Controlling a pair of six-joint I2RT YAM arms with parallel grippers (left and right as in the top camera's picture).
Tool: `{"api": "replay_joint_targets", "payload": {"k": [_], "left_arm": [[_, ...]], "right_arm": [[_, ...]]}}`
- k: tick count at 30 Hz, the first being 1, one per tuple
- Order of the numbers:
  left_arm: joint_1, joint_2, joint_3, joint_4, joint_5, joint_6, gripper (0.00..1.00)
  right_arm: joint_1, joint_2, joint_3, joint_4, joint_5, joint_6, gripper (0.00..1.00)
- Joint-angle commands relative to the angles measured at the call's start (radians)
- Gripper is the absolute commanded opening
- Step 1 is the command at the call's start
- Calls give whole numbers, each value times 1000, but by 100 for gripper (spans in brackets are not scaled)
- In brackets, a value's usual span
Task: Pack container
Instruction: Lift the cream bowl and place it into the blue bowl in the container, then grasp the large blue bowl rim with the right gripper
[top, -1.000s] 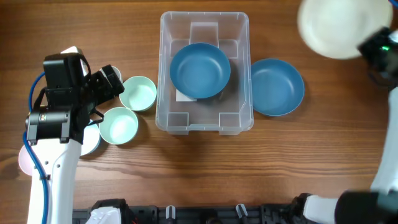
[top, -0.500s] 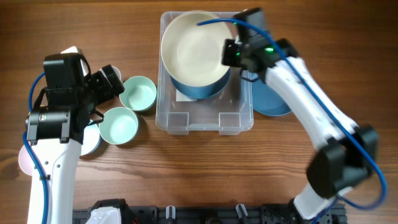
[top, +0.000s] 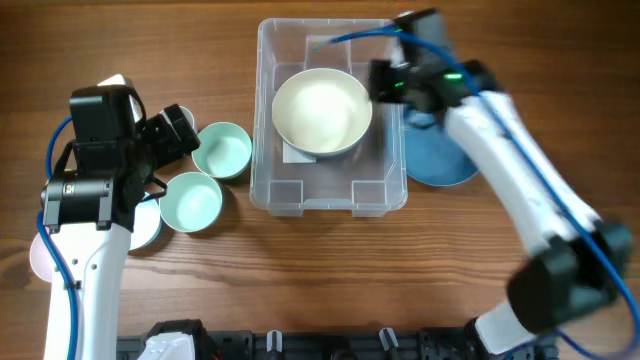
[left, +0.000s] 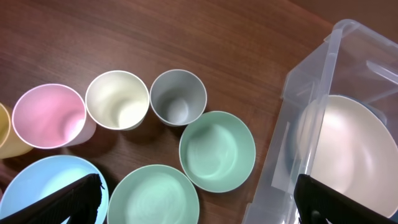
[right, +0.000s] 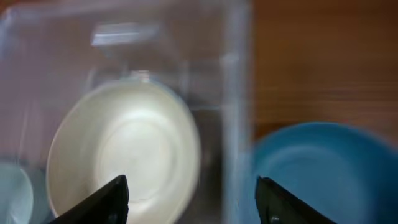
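My right gripper should next move off the container's side, across the blue bowl and down onto its rim farthest from the container, as it sits outside the container.
The clear container stands at mid-table. A cream bowl lies inside it, with a blue rim just showing beneath. My right gripper hovers over the container's right wall, open, nothing between its fingers. In the blurred right wrist view the cream bowl lies below left of the gripper, the container wall runs under the gap, and a blue bowl sits outside on the right. My left gripper stays open and empty over two mint bowls left of the container.
The blue bowl rests on the table right of the container, partly under my right arm. Left of the container sit a second mint bowl, a light blue bowl, and pink, cream and grey cups.
My right arm swung in from the far right carrying the cream bowl, lowered it onto the blue bowl in the container and let go. The left arm has not moved.
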Motion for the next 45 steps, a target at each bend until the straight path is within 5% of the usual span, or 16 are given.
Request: {"api": "replay_joint_targets", "payload": {"k": [1,8,16,22,25,29,33,45], "left_arm": [[7,0,14,3,5,20,100],[7,0,14,3,5,20,100],[7,0,14,3,5,19,100],[7,0,14,3,5,20,100],[7,0,14,3,5,20,100],[7,0,14,3,5,20,100],[7,0,14,3,5,20,100],[7,0,14,3,5,20,100]], "right_arm": [[-182,-92,34,-65,67,9,67],[-492,-3,-50,-209,14,-18,70],[-512,96,-235,-106,-219,-72,64],[-512,120,-359,-19,-190,-4,50],[-512,121,-404,14,-192,29,34],[-512,121,-447,60,-193,47,28],[-512,118,-462,68,-170,71,4],[-566,-268,-264,-24,-84,121,4]]}}
